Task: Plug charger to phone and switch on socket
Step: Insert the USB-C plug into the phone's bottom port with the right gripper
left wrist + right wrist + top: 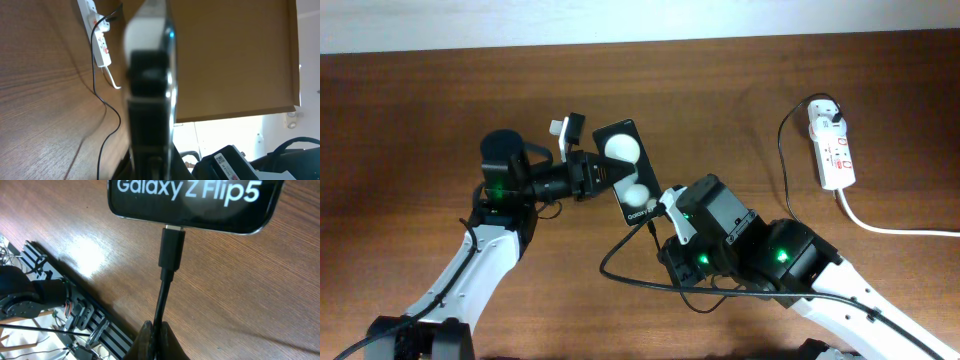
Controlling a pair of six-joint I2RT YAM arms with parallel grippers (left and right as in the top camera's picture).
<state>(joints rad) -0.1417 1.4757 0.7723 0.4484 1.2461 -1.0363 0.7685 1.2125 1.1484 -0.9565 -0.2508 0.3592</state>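
Note:
The plug is in the phone's port, so I will move my left gripper down and to the right in the overhead view and let go of the phone on the bare tabletop.
The phone [628, 172], black with two white circles, is held off the table, tilted, by my left gripper [592, 172], which is shut on its left edge. In the left wrist view the phone [150, 90] shows edge-on and blurred. My right gripper [155, 341] is shut on the thin black charger cable [162, 300] just below its plug tip [171, 250], which sits in the port on the phone's bottom edge [192, 200]. In the overhead view my right gripper [658, 216] is at the phone's lower end. The white socket [832, 150] lies at the far right with the white adapter [830, 122] plugged in.
The charger cable [782, 160] runs from the socket down behind my right arm and loops on the table [620, 265] under the phone. The socket's thick white cord [890, 228] trails off to the right edge. The socket also shows in the left wrist view [100, 35].

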